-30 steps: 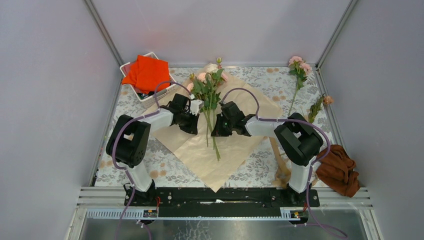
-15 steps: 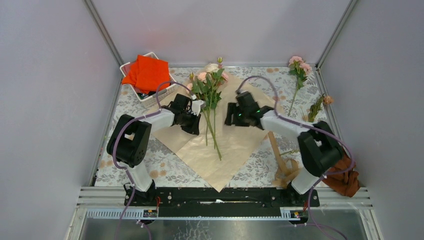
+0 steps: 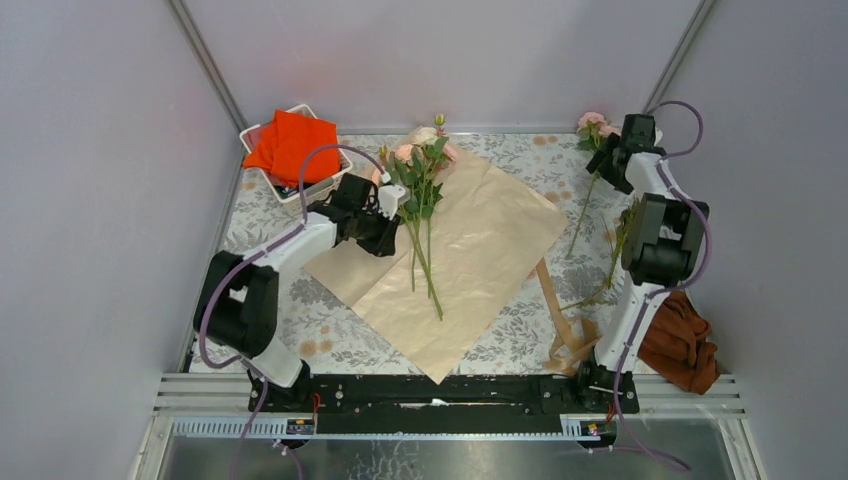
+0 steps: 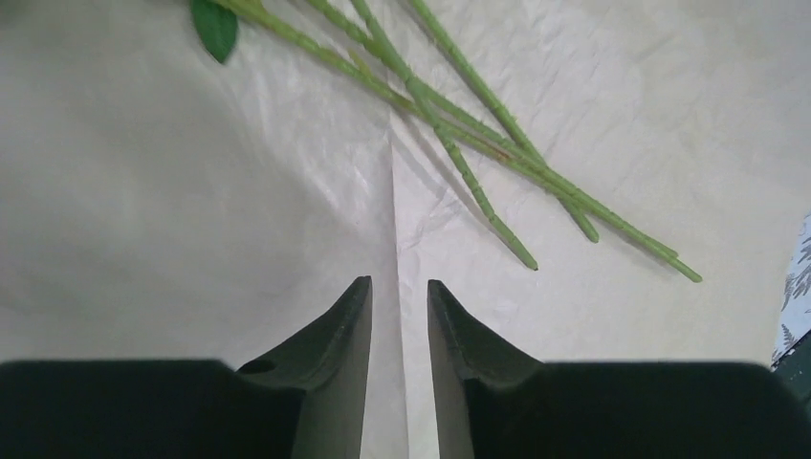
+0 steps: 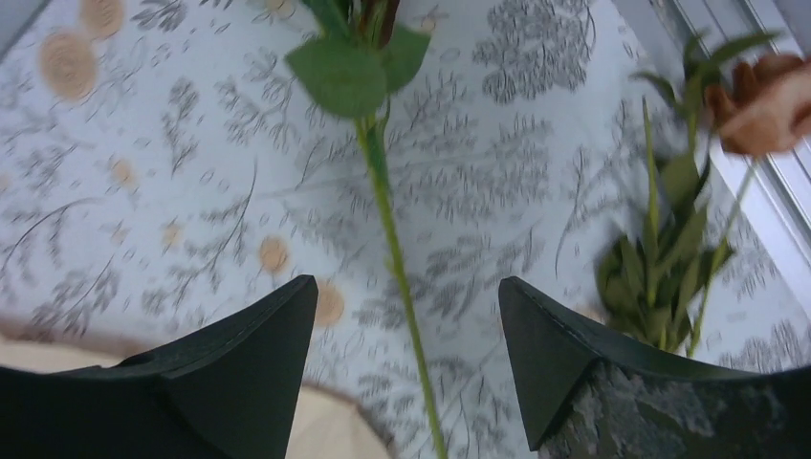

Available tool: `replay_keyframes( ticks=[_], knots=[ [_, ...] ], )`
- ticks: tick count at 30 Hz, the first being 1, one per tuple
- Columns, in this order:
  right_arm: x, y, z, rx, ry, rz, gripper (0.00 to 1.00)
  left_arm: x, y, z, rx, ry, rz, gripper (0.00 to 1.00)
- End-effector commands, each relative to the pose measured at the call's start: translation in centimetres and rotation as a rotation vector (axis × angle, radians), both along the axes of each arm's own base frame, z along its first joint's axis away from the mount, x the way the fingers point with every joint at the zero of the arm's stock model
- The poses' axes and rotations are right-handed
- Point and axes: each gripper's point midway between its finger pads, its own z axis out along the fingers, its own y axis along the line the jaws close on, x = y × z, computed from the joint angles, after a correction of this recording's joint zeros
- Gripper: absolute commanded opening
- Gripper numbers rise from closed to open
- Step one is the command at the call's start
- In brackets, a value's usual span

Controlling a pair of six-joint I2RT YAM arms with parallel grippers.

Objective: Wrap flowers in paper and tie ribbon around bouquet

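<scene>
The right gripper lowers its fingers around the loose rose's bare stem near the leaves next and closes, since the stem lies below it, under its open gap.
The peach-tan paper [image 3: 480, 250] lies flat in the middle of the table. On its left half lie the flowers [image 3: 415, 170], pink roses at the back, their stems [image 3: 428, 270] pointing toward me. My left gripper [image 3: 388, 228] hovers over the paper just left of the stems [image 4: 478, 143]; its fingers [image 4: 349, 325] stand a narrow gap apart with nothing between them. My right gripper [image 3: 610, 158] is at the back right, wide open above a loose rose's stem [image 5: 392, 229], not touching it. The tan ribbon [image 3: 562, 315] lies off the paper's right edge.
A white basket [image 3: 262, 135] with a bright orange-red cloth [image 3: 293, 145] stands at the back left. The loose pink rose [image 3: 597, 125] and a leafy sprig [image 3: 625, 225] with a faded bloom [image 5: 765, 100] lie along the right side. A rust-brown cloth [image 3: 680, 345] sits at the near right.
My right arm has swung from the middle of the paper to the back right corner and opened its jaws wide. My left gripper's jaws have parted slightly beside the stems.
</scene>
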Motion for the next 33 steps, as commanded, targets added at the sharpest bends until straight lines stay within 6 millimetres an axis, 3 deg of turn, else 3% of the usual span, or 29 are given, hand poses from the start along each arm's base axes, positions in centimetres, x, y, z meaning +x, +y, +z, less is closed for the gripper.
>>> replay_keyframes(
  ticks=[1, 4, 8, 12, 15, 17, 21, 25, 27, 29, 31, 33],
  knots=[
    [2.5, 0.1, -1.5, 0.005, 0.101, 0.081, 0.77, 1.3, 1.0, 4.0, 0.034, -0.131, -0.027, 0.35],
    [4.6, 0.6, -2.6, 0.041, 0.108, 0.119, 0.74, 1.6, 1.6, 5.0, 0.046, -0.151, -0.024, 0.37],
    [5.4, 0.4, -5.1, 0.044, 0.152, 0.132, 0.65, 1.3, 2.2, 5.3, 0.042, -0.154, -0.019, 0.37],
    [4.5, 0.5, -7.4, 0.048, 0.223, 0.158, 0.45, 1.0, 2.5, 5.5, 0.039, -0.162, -0.023, 0.38],
    [4.1, -0.1, -6.2, 0.001, 0.21, 0.167, 0.18, 1.2, 2.8, 6.1, 0.037, -0.17, -0.009, 0.38],
    [3.9, -0.8, -4.0, -0.057, 0.172, 0.156, 0.0, 1.3, 3.0, 6.7, 0.03, -0.176, -0.006, 0.38],
    [3.2, -3.7, 3.7, -0.228, 0.07, 0.058, 0.0, 1.5, 3.6, 7.7, 0.027, -0.207, 0.004, 0.39],
    [1.3, -4.3, 13.1, -0.305, -0.131, -0.012, 0.0, 1.6, 4.2, 8.3, 0.024, -0.223, 0.017, 0.39],
    [-0.3, -3.3, 18.2, -0.305, -0.261, -0.018, 0.0, 1.5, 4.5, 8.3, 0.023, -0.221, 0.021, 0.39],
    [-1.8, -1.7, 21.4, -0.294, -0.345, 0.002, 0.0, 1.4, 4.7, 8.4, 0.022, -0.223, 0.025, 0.39],
    [-2.9, 1.2, 24.0, -0.296, -0.419, 0.051, 0.0, 1.4, 4.9, 8.5, 0.02, -0.225, 0.031, 0.4],
    [-3.8, 5.4, 26.0, -0.299, -0.482, 0.138, 0.0, 1.4, 5.1, 8.5, 0.02, -0.225, 0.035, 0.39]
  ],
)
